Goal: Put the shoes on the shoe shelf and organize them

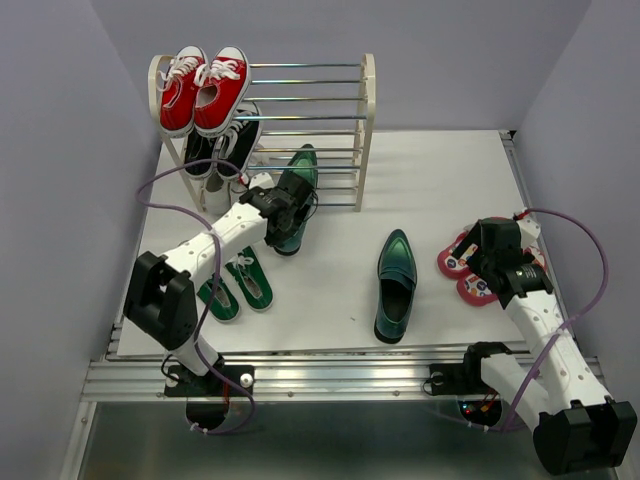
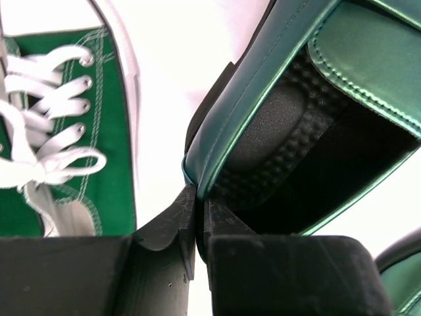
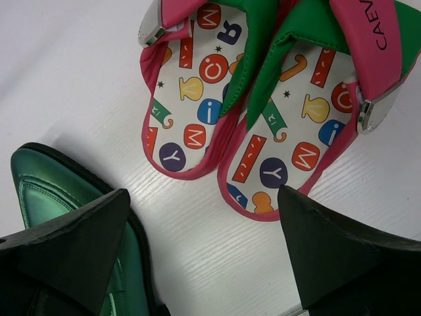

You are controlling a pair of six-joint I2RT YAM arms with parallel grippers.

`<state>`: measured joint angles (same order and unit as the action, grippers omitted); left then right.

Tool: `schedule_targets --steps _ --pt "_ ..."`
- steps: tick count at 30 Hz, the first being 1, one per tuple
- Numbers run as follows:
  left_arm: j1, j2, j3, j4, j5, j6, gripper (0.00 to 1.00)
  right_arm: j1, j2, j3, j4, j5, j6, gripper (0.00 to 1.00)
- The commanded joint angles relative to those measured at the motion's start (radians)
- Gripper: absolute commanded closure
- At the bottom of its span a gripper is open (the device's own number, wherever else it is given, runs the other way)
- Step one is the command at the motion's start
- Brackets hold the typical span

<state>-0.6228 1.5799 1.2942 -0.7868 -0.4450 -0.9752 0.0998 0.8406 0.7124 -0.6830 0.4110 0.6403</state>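
Note:
I should move my left gripper outward next, carry the dark green loafer onto the shelf's lower rods, which lie outward of the gripper, and release it there, because the loafer's heel still sticks out.
My left gripper (image 1: 283,208) is shut on the heel rim of a dark green glossy loafer (image 1: 297,195) and holds it just in front of the shoe shelf's (image 1: 368,130) lower rods. In the left wrist view the jaws (image 2: 197,197) pinch the loafer's collar (image 2: 289,125). The second loafer (image 1: 396,285) lies on the table at centre. The green canvas sneakers (image 1: 235,285) lie under my left arm. My right gripper (image 1: 492,258) is open and empty above the heels of the red-strapped flip-flops (image 1: 462,262); they also show in the right wrist view (image 3: 197,105).
Red sneakers (image 1: 205,90) sit on the shelf's top tier and black sneakers (image 1: 235,140) on the tier below, both at the left end. One green sneaker (image 2: 72,131) lies close beside the held loafer. The second loafer's toe (image 3: 46,191) lies near my right gripper's left finger.

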Motion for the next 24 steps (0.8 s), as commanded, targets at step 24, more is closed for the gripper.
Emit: schedule_targets --steps 24 --pt "0.107 0.130 0.252 0.037 -0.021 0.035 1.00 0.006 -0.031 0.038 -0.001 0.018 0.001 0.00"
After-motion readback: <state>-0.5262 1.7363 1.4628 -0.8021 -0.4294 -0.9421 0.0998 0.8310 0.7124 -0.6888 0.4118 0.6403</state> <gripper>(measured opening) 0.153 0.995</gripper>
